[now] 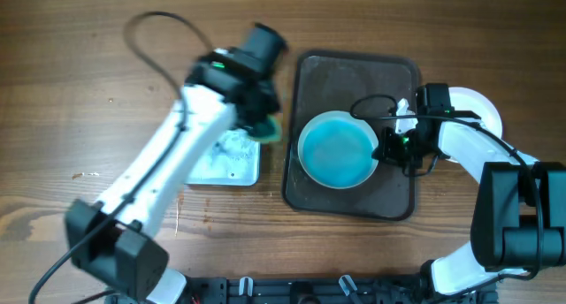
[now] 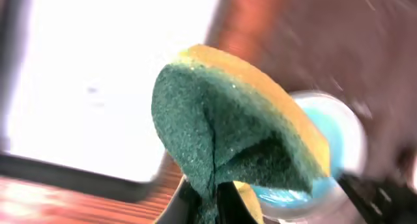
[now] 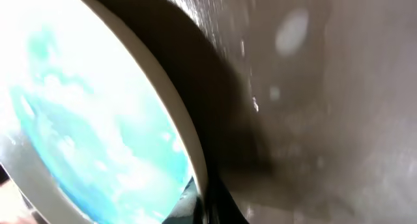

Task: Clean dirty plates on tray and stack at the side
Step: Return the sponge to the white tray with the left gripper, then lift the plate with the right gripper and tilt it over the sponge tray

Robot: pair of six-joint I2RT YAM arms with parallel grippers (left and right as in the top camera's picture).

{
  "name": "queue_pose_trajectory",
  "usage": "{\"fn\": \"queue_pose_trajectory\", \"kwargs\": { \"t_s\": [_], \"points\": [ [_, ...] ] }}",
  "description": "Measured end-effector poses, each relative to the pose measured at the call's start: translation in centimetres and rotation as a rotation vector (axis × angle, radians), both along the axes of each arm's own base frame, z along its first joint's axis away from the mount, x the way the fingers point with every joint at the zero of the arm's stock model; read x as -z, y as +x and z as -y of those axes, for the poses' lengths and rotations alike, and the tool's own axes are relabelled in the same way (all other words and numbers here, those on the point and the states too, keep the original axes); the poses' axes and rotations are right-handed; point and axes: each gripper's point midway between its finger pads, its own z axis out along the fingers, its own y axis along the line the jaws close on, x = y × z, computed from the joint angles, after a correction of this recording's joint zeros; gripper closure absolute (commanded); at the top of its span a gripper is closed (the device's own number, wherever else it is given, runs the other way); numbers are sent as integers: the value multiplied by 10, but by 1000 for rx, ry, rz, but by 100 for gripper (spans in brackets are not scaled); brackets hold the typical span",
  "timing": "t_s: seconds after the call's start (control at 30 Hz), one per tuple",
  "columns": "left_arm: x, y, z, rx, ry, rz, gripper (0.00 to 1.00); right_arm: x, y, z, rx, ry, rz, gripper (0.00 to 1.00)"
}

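Note:
My left gripper should next move away from the tray and down into the white square dish, because the sponge point(image 1: 268, 130) is hanging between the tray and that dish.
A blue plate point(image 1: 337, 150) lies on the dark tray point(image 1: 311, 74). My right gripper point(image 1: 386, 145) is shut on the plate's right rim; in the right wrist view the rim point(image 3: 176, 129) runs between my fingers point(image 3: 205, 208). My left gripper point(image 1: 263, 125) is shut on a green and yellow sponge point(image 2: 228, 136), held above the table just left of the tray's left edge. The sponge point(image 1: 268, 130) shows at the gripper tip overhead. The blue plate point(image 2: 332, 136) lies beyond the sponge in the left wrist view.
A white square dish point(image 1: 225, 160) with suds sits on the table left of the tray. A white plate point(image 1: 480, 108) lies on the table right of the tray, partly under my right arm. The wooden table extends far left.

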Motion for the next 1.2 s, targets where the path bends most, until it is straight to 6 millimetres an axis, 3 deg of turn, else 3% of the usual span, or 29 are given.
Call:
{"fn": "queue_pose_trajectory", "kwargs": {
  "t_s": [0.07, 0.1, 0.13, 0.2, 0.3, 0.33, 0.4, 0.5, 0.63, 0.73, 0.83, 0.93, 1.0, 1.1, 1.17, 1.2],
  "points": [
    [6, 12, -32, -71, 45, 3, 96, -1, 13, 3, 3, -15, 55, 84],
    [18, 16, -48, -101, 71, -9, 96, -1, 17, 4, 6, -20, 73, 93],
    [29, 16, -58, -119, 88, -28, 96, -2, 20, 4, 6, -24, 88, 96],
    [64, 18, -73, -141, 105, -51, 96, -1, 21, 6, 10, -33, 88, 95],
    [115, 8, -80, -116, 103, -100, 96, 0, 18, 7, 13, -34, 73, 97],
    [128, -3, -81, -101, 103, -142, 87, 0, 15, 7, 17, -33, 56, 96],
    [136, -13, -80, -82, 99, -178, 67, 0, 9, 7, 27, -31, 28, 96],
    [133, -15, -76, -68, 77, -180, 49, -2, -10, 9, 31, -43, -56, 95],
    [107, -19, -77, -46, 59, -168, 41, -27, -26, 15, 33, -85, -138, 96],
    [64, -12, -90, -85, 28, -92, 32, -64, -14, 17, 16, -124, -112, 96],
    [22, -11, -112, -146, 4, -13, 26, -94, 1, 5, -43, -175, -58, 96],
    [-26, -16, -143, -240, -20, 95, 18, -129, 22, -33, -160, -228, 72, 96],
    [-57, -26, -163, -301, -35, 176, 0, -150, 31, -62, -228, -254, 159, 96],
    [-89, -41, -180, -357, -60, 277, 0, -172, 50, -114, -304, -242, 265, 96],
    [-106, -54, -186, -383, -75, 335, 0, -176, 60, -131, -321, -234, 300, 96],
    [-117, -61, -189, -393, -79, 377, 0, -173, 73, -167, -364, -217, 354, 96]
  ]
}}
